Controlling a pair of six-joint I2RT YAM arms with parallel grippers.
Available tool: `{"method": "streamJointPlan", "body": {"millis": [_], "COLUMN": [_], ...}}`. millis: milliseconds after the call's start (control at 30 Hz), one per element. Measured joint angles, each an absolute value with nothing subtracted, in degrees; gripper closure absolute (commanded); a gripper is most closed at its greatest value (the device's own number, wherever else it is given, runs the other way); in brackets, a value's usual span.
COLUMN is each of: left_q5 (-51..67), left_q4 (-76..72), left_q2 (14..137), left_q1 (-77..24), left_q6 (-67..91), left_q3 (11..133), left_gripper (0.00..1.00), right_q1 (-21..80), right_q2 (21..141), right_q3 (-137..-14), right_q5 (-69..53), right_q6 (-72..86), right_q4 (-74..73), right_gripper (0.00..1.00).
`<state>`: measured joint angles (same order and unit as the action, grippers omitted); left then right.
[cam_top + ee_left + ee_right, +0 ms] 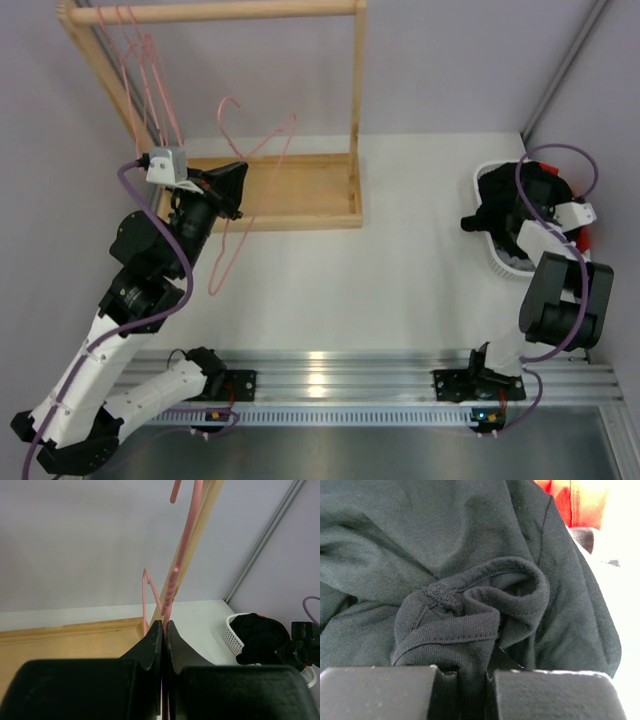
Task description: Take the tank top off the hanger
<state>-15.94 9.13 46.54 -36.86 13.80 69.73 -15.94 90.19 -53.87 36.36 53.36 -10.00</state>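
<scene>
My left gripper holds the pink hanger, whose wire is bare, so next it will carry the hanger outward to the bar by the hung hangers, hook it there and let go.
The pink wire hanger is bare and held over the wooden rack's base. My left gripper is shut on its wire; in the left wrist view the fingers pinch the pink hanger, which rises up between them. The black tank top lies bunched in the white basket at the right, off the hanger. My right gripper is down in the basket. In the right wrist view it is shut on a fold of the tank top's hemmed edge.
A wooden clothes rack stands at the back left, with more pink hangers on its rail. Red-orange cloth lies under the tank top in the basket. The basket and tank top also show in the left wrist view.
</scene>
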Motion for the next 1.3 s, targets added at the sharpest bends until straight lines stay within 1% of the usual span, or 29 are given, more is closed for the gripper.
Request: {"method": "streamJointPlan", "body": {"millis": [100,133,200,233,300,333,400,500,667,700,767,800,833,900,1100,1300], "left_q5": [-16.1,-16.1,-16.2,-16.2,-16.2,-16.2,-16.1,-16.1,-16.2,-16.3,-16.4,-16.5,-16.6,-17.0,-17.5,-18.2], "left_q4": [9.6,9.8,10.0,10.1,10.2,10.3,10.3,10.4,10.4,10.4,10.4,10.4,10.4,10.4,10.7,10.8], "left_q2": [45.8,45.7,45.5,45.5,45.5,45.5,45.5,45.7,46.3,46.6,47.0,47.3,47.6,48.4,49.8,49.8], "left_q1": [-36.9,-36.9,-36.9,-36.9,-36.9,-36.9,-36.9,-36.9,-36.9,-36.9,-36.9,-36.9,-36.9,-36.9,-36.9,-36.9], "left_q6": [13.8,13.8,13.8,13.8,13.8,13.8,13.8,13.8,13.7,13.6,13.5,13.5,13.5,13.5,13.6,13.5], "left_q3": [69.7,69.7,69.7,69.7,69.7,69.7,69.7,69.7,69.7,69.7,69.7,69.7,69.7,69.7,69.7,69.7], "left_gripper": [1.0,1.0,1.0,1.0,1.0,1.0,1.0,1.0,1.0,1.0,1.0,1.0,1.0,1.0,1.0,1.0], "right_q1": [-15.9,-15.9,-15.9,-15.9,-15.6,-15.4,-15.0,-14.4,-13.2,-13.1,-13.0,-12.9,-12.9,-12.9,-12.9,-10.6], "right_q2": [88.2,87.4,84.7,83.6,81.5,80.5,78.8,76.8,74.8,74.3,73.5,73.3,73.2,73.2,76.8,76.3], "right_q3": [-53.9,-53.9,-54.0,-54.3,-55.5,-56.3,-57.5,-58.7,-59.8,-59.8,-59.9,-60.1,-60.4,-61.3,-65.1,-66.5], "right_q5": [36.2,36.2,36.4,36.5,37.5,38.1,38.9,39.8,39.7,39.4,38.6,38.2,37.6,36.4,35.1,36.2], "right_q6": [53.0,52.7,52.2,51.9,51.1,50.6,49.9,48.9,47.5,47.6,47.5,47.6,47.6,47.8,48.7,51.7], "right_q4": [-10.3,-10.5,-11.6,-12.0,-13.8,-14.5,-15.1,-16.0,-16.9,-17.1,-17.3,-17.6,-17.7,-18.2,-21.6,-31.8], "right_gripper": [0.99,0.93,0.83,0.75,0.69,0.64,0.61,0.54,0.32,0.3,0.2,0.17,0.1,0.01,0.01,0.01]}}
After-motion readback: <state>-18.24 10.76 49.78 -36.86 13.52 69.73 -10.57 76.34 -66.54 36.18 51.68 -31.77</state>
